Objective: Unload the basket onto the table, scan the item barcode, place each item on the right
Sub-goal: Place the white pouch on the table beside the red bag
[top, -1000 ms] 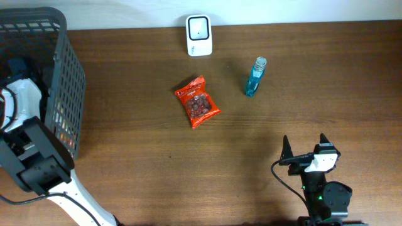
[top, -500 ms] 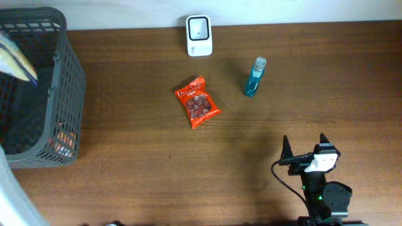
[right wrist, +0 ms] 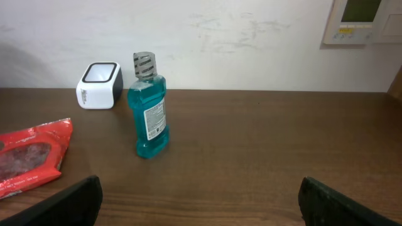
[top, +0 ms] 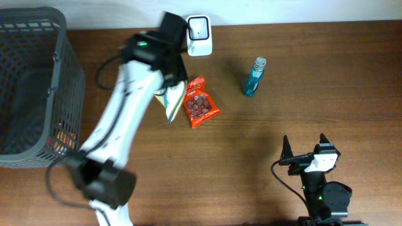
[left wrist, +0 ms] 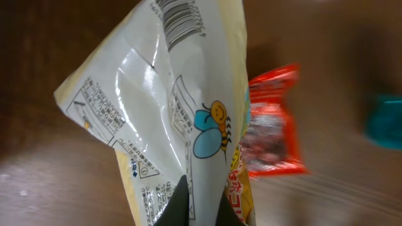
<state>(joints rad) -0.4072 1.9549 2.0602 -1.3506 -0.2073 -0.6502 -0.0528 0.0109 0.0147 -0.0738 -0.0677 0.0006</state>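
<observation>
The white and yellow bag (top: 171,100) goes down onto the open tabletop beside the red snack bag next, and my left gripper releases it.
My left gripper (left wrist: 201,210) is shut on the bottom edge of a white and yellow snack bag (left wrist: 169,107). The bag has a bee drawing, and its barcode (left wrist: 182,22) sits at the far end. Overhead, the bag (top: 171,100) hangs under the left arm just left of a red snack bag (top: 201,103), a short way in front of the white scanner (top: 199,34). Near the table's front right edge, my right gripper (top: 304,147) stands open with nothing in it. Its wrist view shows the scanner (right wrist: 99,85) far off to the left.
A blue mouthwash bottle (top: 254,78) stands upright right of the red bag. A dark mesh basket (top: 38,81) occupies the far left of the table, with some items at its bottom. The left arm (top: 119,125) stretches diagonally from the front left across the table.
The left arm has lifted out of the basket with the snack bag and swung right, to just in front of the scanner. The right arm has not moved.
</observation>
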